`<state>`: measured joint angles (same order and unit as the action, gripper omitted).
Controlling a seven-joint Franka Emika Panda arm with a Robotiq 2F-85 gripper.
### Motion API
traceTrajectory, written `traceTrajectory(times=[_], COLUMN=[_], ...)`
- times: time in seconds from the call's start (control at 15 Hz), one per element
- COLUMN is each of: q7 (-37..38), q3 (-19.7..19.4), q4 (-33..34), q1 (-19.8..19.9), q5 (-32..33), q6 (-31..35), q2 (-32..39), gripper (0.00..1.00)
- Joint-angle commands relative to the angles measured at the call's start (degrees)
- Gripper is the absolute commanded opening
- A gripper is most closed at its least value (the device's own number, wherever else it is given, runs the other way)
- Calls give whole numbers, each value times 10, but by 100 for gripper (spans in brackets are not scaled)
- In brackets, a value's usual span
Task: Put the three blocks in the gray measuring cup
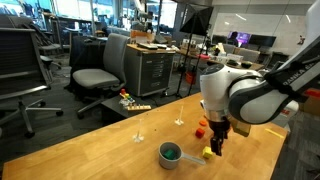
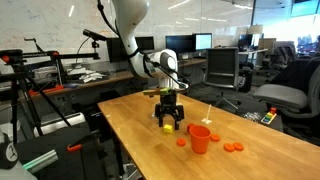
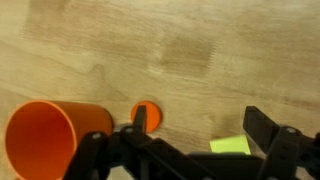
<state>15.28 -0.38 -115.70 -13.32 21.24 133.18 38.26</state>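
Observation:
My gripper should go down and toward the right in the wrist view next, around the block, because the tiny yellow block (image 1: 208,152) (image 3: 230,145) is off-center, close to one finger.
My gripper (image 3: 200,125) is open and low over the wooden table, with its fingers on either side of the tiny yellow block (image 3: 230,145). The block lies on the table close to one finger and is not gripped. It also shows in both exterior views (image 1: 207,153) (image 2: 167,127), under the gripper (image 1: 218,142) (image 2: 170,118). The gray measuring cup (image 1: 170,153) stands beside it, with something green showing inside. The cup is hidden in the wrist view. I can make out the yellow block in both exterior views.
A taller red cup (image 2: 200,138) (image 3: 50,135) stands close to the gripper. Small orange-red discs (image 2: 233,147) (image 3: 147,113) lie around it. Colourful items (image 1: 130,100) sit beside the table. Office chairs (image 1: 100,75) stand beyond the table.

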Motion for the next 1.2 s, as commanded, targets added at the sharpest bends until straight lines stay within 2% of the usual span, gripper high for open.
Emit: traceTrajectory(times=[0.0,0.27,0.33,0.4,0.47,0.67,0.87,0.93,1.13], q7=[18,16,16,15,14,12,14,13,11], q3=[-5,-2,-3,-3,-2,-1,-4,-4,1], q4=[37,55,57,59,60,57,54,54,52], q1=[-14,-18,-19,-19,-18,-13,-8,-3,15], q5=[-14,-32,-37,-41,-46,-66,-84,-92,-125], q6=[23,41,48,51,56,68,76,78,91], q2=[34,51,53,55,56,57,51,46,12], gripper=[100,100,75,74,68,42,19,16,15])
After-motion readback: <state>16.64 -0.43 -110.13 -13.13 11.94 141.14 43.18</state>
